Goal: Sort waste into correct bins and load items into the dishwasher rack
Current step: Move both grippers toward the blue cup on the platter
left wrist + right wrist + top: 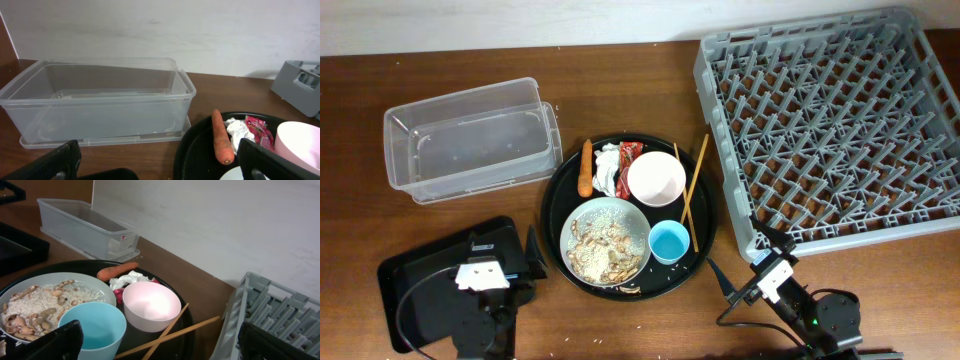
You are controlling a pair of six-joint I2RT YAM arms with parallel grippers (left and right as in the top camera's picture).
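Note:
The light-blue cup stands open beyond the plate (576, 222), so I should next raise my left gripper across it, tilt it down and lower it onto the cup's rim by the plate (654, 240).
On the round black tray (552, 195) lie an orange carrot (586, 168), a crumpled white napkin (608, 170), a red wrapper (629, 152), a light-pink bowl (656, 178), wooden chopsticks (693, 190), a light-blue cup (669, 241) and a grey-green plate (576, 222) of rice scraps (605, 245). The clear tub (470, 140) stands at the back left and the small black tray (415, 290) at the front left. The grey rack (830, 130) fills the right. My left gripper (532, 255) is open and empty left of the plate. My right gripper (745, 262) is open and empty right of the cup.
In the left wrist view the carrot (221, 139) lies to the right near the right finger, the tub (95, 102) straight ahead. In the right wrist view the cup (92, 325), bowl (151, 305) and chopsticks (175, 332) sit close ahead, the rack's wall (235, 320) to the right.

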